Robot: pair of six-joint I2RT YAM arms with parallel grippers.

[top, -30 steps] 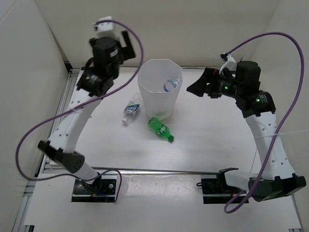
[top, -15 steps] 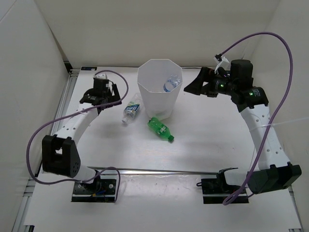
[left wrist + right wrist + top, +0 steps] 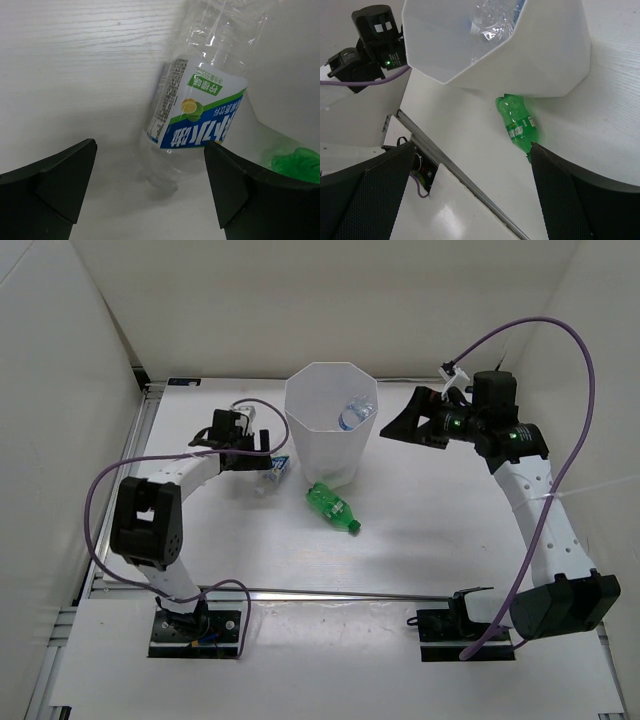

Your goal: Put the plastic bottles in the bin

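The left gripper moves down toward the bin (image 3: 335, 455) onto the bottle's blue-and-white label (image 3: 276, 470) next; the label is below and to its right in the top view.
The white many-sided bin (image 3: 335, 455) stands at the back centre with one clear bottle (image 3: 352, 412) inside it. A clear bottle with a blue-and-white label (image 3: 272, 472) lies on the table left of the bin. A green bottle (image 3: 332, 507) lies in front of the bin. My left gripper (image 3: 262, 448) is low at the clear bottle. In the left wrist view it (image 3: 150, 185) is open, with the bottle (image 3: 200, 115) just ahead between the fingers. My right gripper (image 3: 395, 425) is open and empty, raised right of the bin. Its view (image 3: 472, 195) shows the bin (image 3: 545, 60) and the green bottle (image 3: 519, 125).
White walls enclose the table on the left, back and right. A metal rail (image 3: 330, 592) runs along the near edge ahead of the arm bases. Purple cables (image 3: 560, 330) loop over both arms. The left gripper body (image 3: 370, 35) shows beyond the bin in the right wrist view.
My left arm has come down from high left of the bin to the table, its open gripper now at the clear labelled bottle. My right arm has shifted slightly. The bottles have not moved.
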